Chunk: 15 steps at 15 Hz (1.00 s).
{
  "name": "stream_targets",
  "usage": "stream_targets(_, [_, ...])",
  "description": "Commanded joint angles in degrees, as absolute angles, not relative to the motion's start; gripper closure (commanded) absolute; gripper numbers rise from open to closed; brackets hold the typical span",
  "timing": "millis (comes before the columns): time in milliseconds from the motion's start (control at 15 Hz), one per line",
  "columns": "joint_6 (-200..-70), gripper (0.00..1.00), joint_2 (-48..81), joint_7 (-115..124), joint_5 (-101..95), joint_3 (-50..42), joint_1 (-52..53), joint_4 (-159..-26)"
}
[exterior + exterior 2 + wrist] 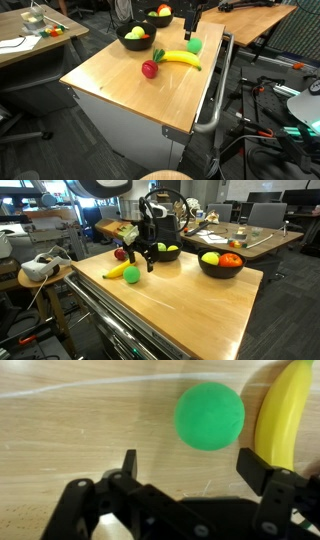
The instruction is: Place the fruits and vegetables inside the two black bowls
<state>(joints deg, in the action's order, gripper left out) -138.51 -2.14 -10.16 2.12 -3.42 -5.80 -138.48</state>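
The green round piece lies below the gripper, past the fingertips. The gripper shifts over it next and lowers the open fingertips around it.
A green round piece lies on the wooden table beside a yellow banana. My gripper hangs open just above them with nothing between its fingers; the green piece sits a little past the fingertips. In both exterior views the gripper hovers over the green piece and banana. A red piece with a green leaf lies close by. Two black bowls at the table's far side hold yellow, green and red produce.
A metal handle bar runs along one table edge. A white headset rests on a side stand. Other desks, chairs and floor cables surround the table.
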Motion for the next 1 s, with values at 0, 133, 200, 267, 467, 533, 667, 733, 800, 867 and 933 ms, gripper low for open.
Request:
stream_targets(0, [-137.6, 0.0, 1.7, -8.9, 1.8, -3.5, -4.8, -134.8])
stream_targets(133, [-136.9, 0.0, 3.2, -8.9, 2.3, -3.5, -4.7, -133.6])
stream_targets(200, [-135.9, 0.0, 3.4, -9.3, 2.3, -3.4, -4.7, -133.2])
stream_targets(267, [-135.1, 0.0, 3.6, -9.3, 2.0, -3.4, -4.7, -132.9])
stream_targets(467, [-132.4, 0.0, 3.3, -9.5, 1.8, -3.4, -4.7, -133.0])
stream_targets(533, [-131.5, 0.0, 3.1, -9.8, 2.2, -3.3, -4.7, -133.2])
stream_targets(667, [-130.2, 0.0, 3.0, -10.6, 3.3, -3.1, -4.6, -133.4])
stream_targets(733, [-129.6, 0.0, 3.0, -10.8, 3.6, -3.1, -4.6, -133.4])
stream_targets(800, [-129.1, 0.0, 3.0, -10.8, 3.7, -3.0, -4.5, -133.5])
stream_targets(867, [-128.6, 0.0, 3.1, -11.0, 3.6, -3.0, -4.5, -133.5])
stream_targets(933, [-128.3, 0.0, 3.2, -11.0, 3.7, -3.0, -4.5, -133.5])
